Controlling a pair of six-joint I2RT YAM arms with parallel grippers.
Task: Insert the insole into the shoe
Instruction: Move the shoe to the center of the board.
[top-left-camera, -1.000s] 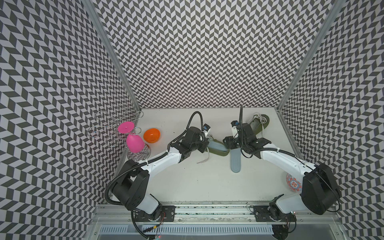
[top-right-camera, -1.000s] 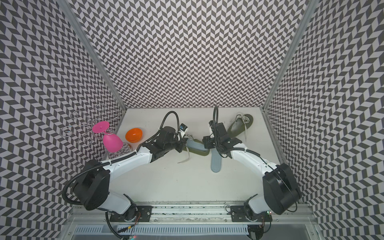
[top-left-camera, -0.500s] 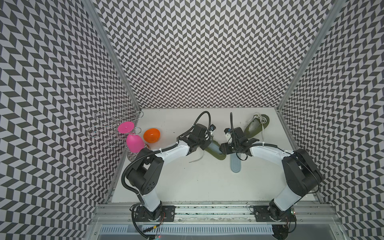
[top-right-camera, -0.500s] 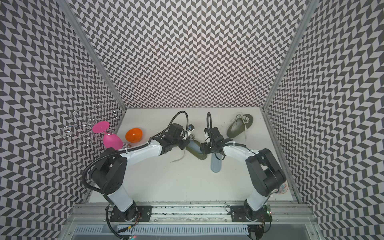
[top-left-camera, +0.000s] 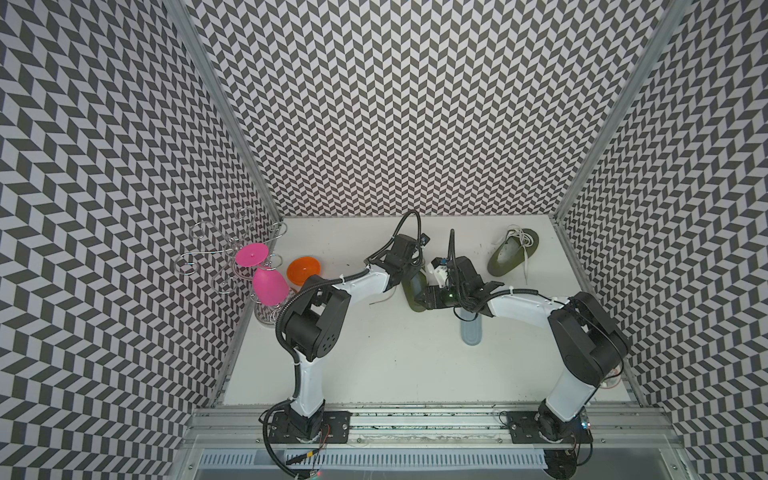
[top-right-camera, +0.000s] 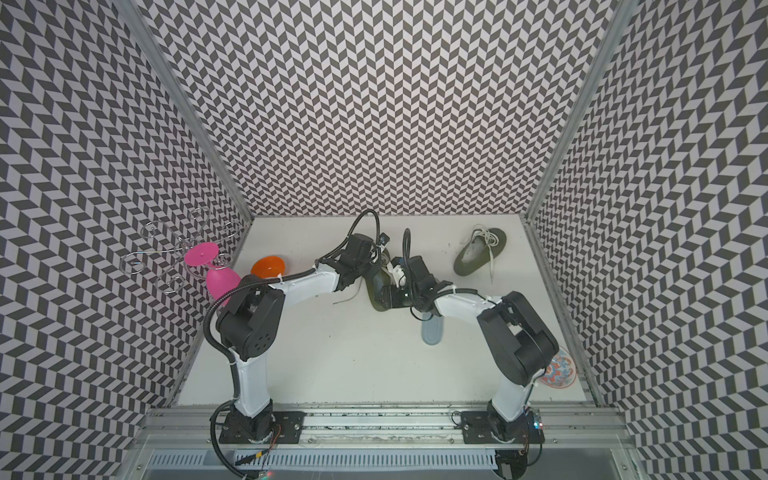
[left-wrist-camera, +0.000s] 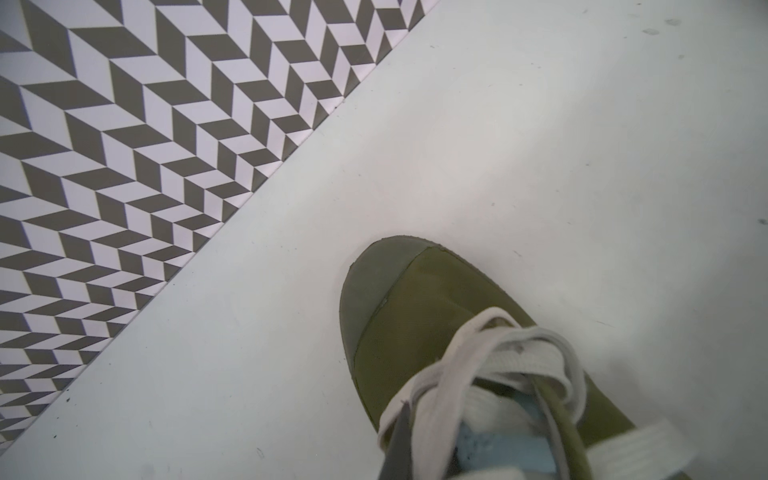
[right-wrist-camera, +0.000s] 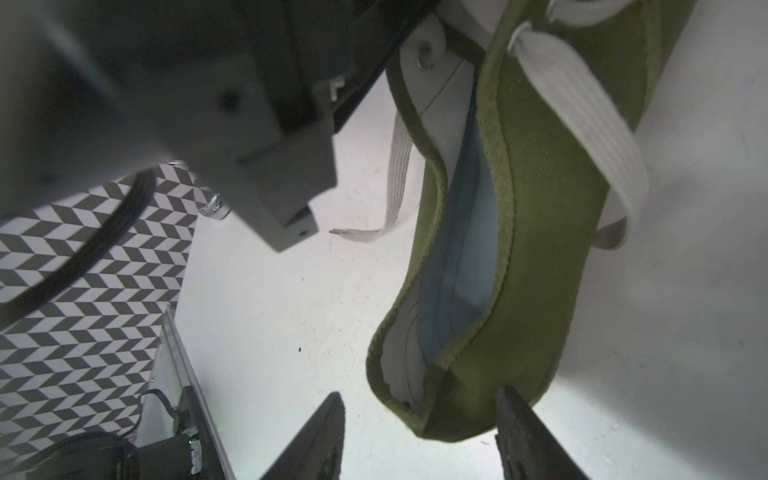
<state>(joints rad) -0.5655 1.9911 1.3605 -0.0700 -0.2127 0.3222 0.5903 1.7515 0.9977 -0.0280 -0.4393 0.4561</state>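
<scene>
Next, my left gripper carries the shoe outward, toward the bare tabletop beyond the toe, and lets go of its laced front, since the insole is already inside.
An olive shoe with white laces lies mid-table. A light blue insole sits inside it, also showing under the laces. My left gripper is shut on the laced front of the shoe, with one dark fingertip showing under a lace. My right gripper is open at the heel, one finger on each side, with a gap on one side. Another grey-blue insole lies flat on the table, partly under the right arm.
A second olive shoe with loose laces lies at the back right. At the left stand an orange bowl, a pink glass and a wire rack. A patterned plate sits by the right arm's base.
My right gripper has moved left along with the shoe's heel as the shoe turned. Both arms have moved their elbows inward and toward the back, and the left gripper stays on the shoe.
</scene>
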